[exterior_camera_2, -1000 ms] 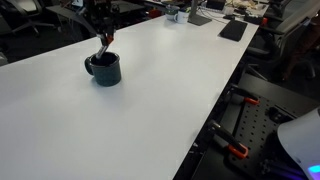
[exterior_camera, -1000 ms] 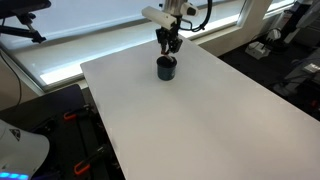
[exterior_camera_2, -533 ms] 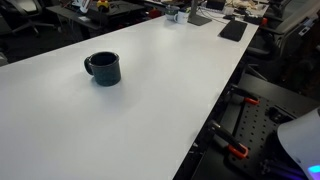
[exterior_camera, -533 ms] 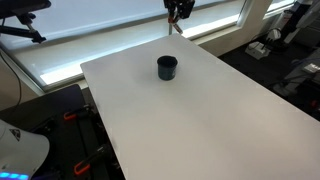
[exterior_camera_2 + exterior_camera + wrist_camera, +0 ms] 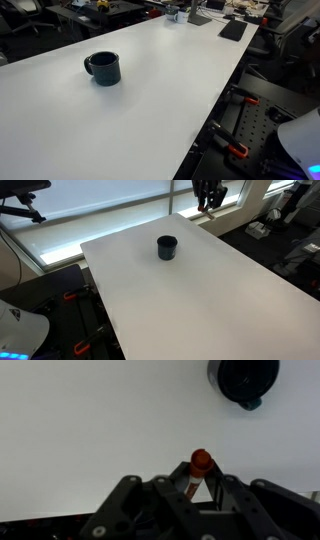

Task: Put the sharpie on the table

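Note:
My gripper should next move down and in from the far edge of the table to the bare tabletop beside the dark cup, because the sharpie still hangs high above it.
My gripper [image 5: 198, 482] is shut on the sharpie [image 5: 200, 461], a slim marker whose red-orange end sticks out between the fingers in the wrist view. In an exterior view the gripper [image 5: 208, 196] hangs high above the far edge of the white table [image 5: 200, 300], right of the dark cup [image 5: 167, 247], and a thin tip of the sharpie [image 5: 204, 211] shows below the fingers. The gripper is out of view in the exterior view that shows the cup [image 5: 103, 68] on the table [image 5: 170, 100]. The wrist view looks down on the table [image 5: 100, 420] with the cup [image 5: 243, 380] at the top right.
Windows and a ledge [image 5: 100, 220] run behind the table's far edge. Dark equipment with orange clamps [image 5: 75, 310] stands beside the near table edge. Desks with clutter [image 5: 190, 12] lie beyond the table.
The gripper rose from the cup with the sharpie in it, then moved right along the far table edge. It has left the exterior view where it stood over the cup.

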{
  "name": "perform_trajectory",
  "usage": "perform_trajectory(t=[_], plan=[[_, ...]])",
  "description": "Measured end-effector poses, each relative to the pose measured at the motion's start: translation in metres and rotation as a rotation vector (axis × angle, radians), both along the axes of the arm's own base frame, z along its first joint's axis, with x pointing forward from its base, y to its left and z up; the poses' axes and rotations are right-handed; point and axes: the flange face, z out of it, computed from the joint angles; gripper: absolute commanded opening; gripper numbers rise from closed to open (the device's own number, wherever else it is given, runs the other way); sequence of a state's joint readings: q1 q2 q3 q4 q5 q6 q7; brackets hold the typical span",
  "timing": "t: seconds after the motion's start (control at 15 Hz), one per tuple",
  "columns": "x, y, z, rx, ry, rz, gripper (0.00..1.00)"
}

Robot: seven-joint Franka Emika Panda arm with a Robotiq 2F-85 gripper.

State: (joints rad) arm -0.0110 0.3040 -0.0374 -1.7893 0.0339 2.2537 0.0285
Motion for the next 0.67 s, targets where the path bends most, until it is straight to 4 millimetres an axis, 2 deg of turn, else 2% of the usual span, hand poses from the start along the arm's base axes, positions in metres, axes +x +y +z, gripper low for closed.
perform_trajectory(t=[0.33,0.47,0.67], plan=[[-0.003,-0.042,-0.111,-0.059,-0.003,-0.096,0.06],[-0.002,-0.054,-0.142,-0.083,-0.033,-0.113,0.06],[0.001,-0.067,-0.169,-0.122,-0.1,-0.121,0.06]])
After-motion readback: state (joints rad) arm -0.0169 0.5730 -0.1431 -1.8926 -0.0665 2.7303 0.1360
